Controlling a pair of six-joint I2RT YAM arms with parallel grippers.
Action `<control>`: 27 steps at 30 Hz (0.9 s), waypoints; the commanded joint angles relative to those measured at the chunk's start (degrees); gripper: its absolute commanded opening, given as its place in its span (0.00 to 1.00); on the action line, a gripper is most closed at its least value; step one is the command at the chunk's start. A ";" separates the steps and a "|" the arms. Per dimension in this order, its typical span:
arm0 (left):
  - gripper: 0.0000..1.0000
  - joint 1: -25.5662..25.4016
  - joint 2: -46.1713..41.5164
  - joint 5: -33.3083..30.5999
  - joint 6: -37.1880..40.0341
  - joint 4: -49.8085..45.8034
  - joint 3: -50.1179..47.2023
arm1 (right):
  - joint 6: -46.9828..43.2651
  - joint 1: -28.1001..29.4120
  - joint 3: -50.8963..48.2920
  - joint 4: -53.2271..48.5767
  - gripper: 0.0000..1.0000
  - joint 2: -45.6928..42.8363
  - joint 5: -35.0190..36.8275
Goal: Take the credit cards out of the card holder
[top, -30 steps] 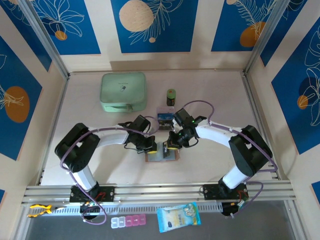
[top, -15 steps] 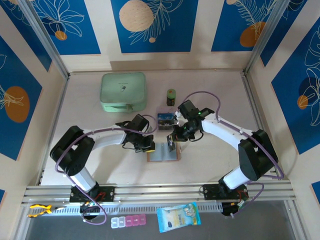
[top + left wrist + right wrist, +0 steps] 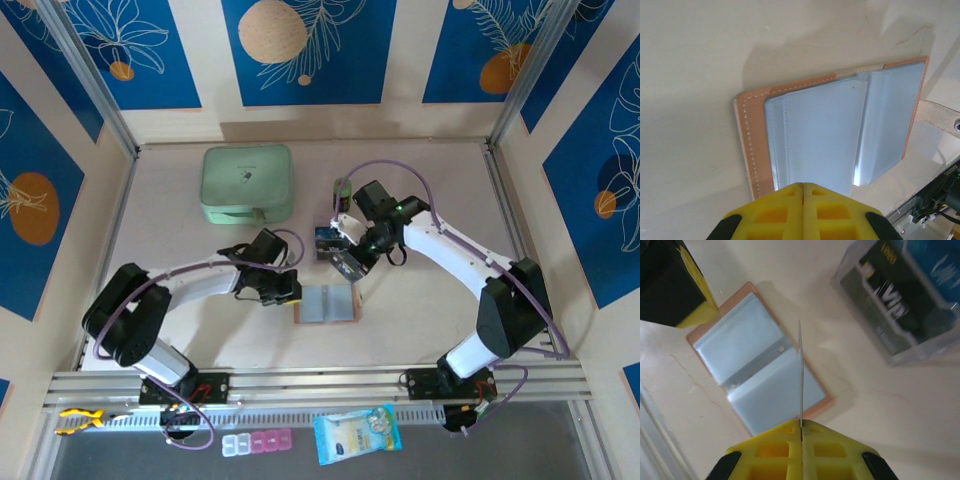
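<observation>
I will next move my right gripper outward to the clear box below, which already holds cards, lower my card into the box's near section [image 3: 326, 251] [image 3: 899, 302] and release it.
The salmon-pink card holder [image 3: 325, 304] lies open and flat on the table, its grey inner pockets [image 3: 830, 135] facing up. My left gripper [image 3: 285, 291] is shut at the holder's left edge with nothing between its yellow fingertips [image 3: 803, 186]. My right gripper [image 3: 351, 262] hovers above the holder's far right corner, shut on a credit card [image 3: 343, 266]. In the right wrist view that card [image 3: 800, 375] stands edge-on out of the jaws [image 3: 801, 424], over the holder [image 3: 760, 370]. More credit cards, dark blue, lie in a clear plastic box [image 3: 328, 240] just beyond.
The clear box [image 3: 905, 300] is just behind and to the left of the held card. A mint-green zip case [image 3: 247, 184] sits at the back left and a small green bottle [image 3: 342, 188] behind the right wrist. A pill organiser [image 3: 258, 442] and a snack packet [image 3: 357, 432] lie below the rail.
The right gripper has pulled a card up out of the holder and carried it back toward the clear box. The left gripper slid slightly left along the holder's edge.
</observation>
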 commanded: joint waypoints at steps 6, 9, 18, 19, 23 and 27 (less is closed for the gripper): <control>0.07 2.21 -4.74 -1.38 2.10 -3.57 -1.95 | -21.22 -2.27 12.83 -7.00 0.00 8.14 3.44; 0.07 2.91 -5.97 -1.38 2.23 -4.03 -2.49 | -24.08 -3.25 17.87 -9.22 0.00 12.15 3.72; 0.08 4.47 -8.46 -1.20 2.45 -5.13 -3.28 | -28.28 -4.34 28.21 -11.35 0.00 22.04 2.81; 0.08 4.60 -8.75 -1.29 2.45 -5.24 -3.45 | -28.60 -4.30 28.83 -11.37 0.00 22.99 2.70; 0.08 5.29 -9.55 -1.31 2.45 -5.37 -4.12 | -29.47 -4.28 29.85 -10.72 0.00 25.86 2.34; 0.08 5.53 -10.05 -1.22 2.45 -5.32 -4.73 | -30.28 -4.01 29.53 -9.97 0.00 27.72 1.77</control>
